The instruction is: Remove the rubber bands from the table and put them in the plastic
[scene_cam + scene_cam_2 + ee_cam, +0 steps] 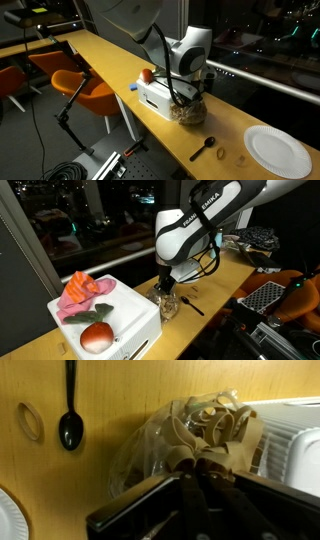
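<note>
My gripper holds the bunched loops and will move next over the plastic's far part (201, 104), toward the window. It will let go of them there, because the tangle is inside.
My gripper (200, 464) hangs right over the plastic (150, 445), a clear bag with a tan tangle of rubber bands (205, 425) inside. The black fingers are shut, and tan loops bunch together at their tips as if pinched. One loose rubber band (30, 420) lies flat on the light-wood table (110, 395), left of a black spoon (68, 410). In both exterior views the gripper (188, 98) (167, 286) points down into the plastic (189, 113) (168, 306) beside a white box. The loose rubber band (243, 157) lies near the plate.
A white box (158, 97) (110, 315) stands against the plastic, with a red round object (97, 336) and a pink-orange cloth (84, 288) on it. The spoon (204, 148) and a white plate (278, 150) lie further along. Orange chairs (90, 92) stand by the table's edge.
</note>
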